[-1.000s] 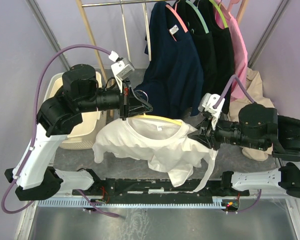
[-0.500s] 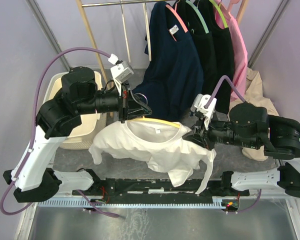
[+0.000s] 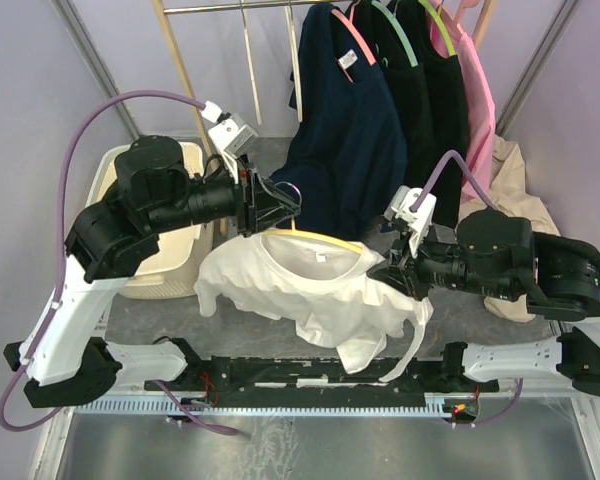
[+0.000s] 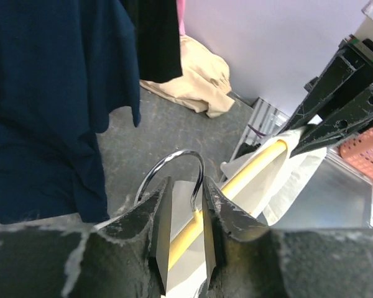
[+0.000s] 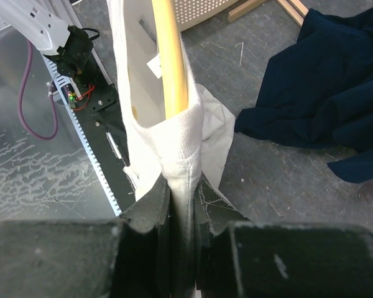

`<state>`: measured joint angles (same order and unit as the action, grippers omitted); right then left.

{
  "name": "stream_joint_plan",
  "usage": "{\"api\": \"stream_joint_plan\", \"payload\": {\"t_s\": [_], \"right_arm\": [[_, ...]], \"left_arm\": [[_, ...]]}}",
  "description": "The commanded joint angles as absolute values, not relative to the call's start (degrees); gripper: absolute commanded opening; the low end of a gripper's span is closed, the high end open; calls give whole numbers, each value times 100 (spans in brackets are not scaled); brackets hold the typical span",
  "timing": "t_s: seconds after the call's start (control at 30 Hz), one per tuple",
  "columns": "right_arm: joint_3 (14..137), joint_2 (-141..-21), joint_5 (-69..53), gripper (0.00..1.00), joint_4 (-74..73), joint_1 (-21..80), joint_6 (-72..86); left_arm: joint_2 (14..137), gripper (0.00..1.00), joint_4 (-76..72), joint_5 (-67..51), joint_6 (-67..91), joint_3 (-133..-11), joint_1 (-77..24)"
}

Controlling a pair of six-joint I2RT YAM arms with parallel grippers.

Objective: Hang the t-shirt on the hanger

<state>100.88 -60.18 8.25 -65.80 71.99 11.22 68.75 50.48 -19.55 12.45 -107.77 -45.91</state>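
Next, my right gripper raises the shirt outward and up to the free stretch of rail (image 3: 314, 2) beside the navy shirt and releases it.
The white t-shirt (image 3: 300, 290) hangs between my two grippers above the table, its neck around the yellow hanger (image 3: 325, 241). My left gripper (image 3: 283, 207) is opening around the hanger at the base of its silver hook (image 4: 174, 162); the yellow bar (image 4: 255, 166) runs away from the jaws into the shirt in the left wrist view (image 4: 186, 192). My right gripper (image 3: 385, 272) is shut on the shirt's shoulder fabric (image 5: 181, 146) with the hanger's end (image 5: 170, 56) inside it, seen in the right wrist view (image 5: 182, 186). The shirt's lower part droops toward the arm bases.
A clothes rail at the back holds a navy shirt (image 3: 345, 130), black garments (image 3: 430, 100) and a pink one (image 3: 470, 90). A beige garment (image 3: 510, 180) lies at the right. A white laundry basket (image 3: 165, 250) stands at the left beside a wooden post (image 3: 185, 75).
The right gripper has moved a little left with the shirt's shoulder. The left gripper has shifted slightly up and back with the hanger, and the shirt's left sleeve has swung.
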Motion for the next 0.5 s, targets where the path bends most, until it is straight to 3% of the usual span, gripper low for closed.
{"api": "stream_joint_plan", "payload": {"t_s": [0.0, 0.47], "right_arm": [[9977, -5684, 861, 1, -6340, 7249, 1361], [9435, -5048, 2363, 1, -6459, 7250, 1782]], "left_arm": [[6690, 33, 4570, -1137, 1371, -11020, -4546], [6451, 58, 4531, -433, 1427, -10860, -4552]]}}
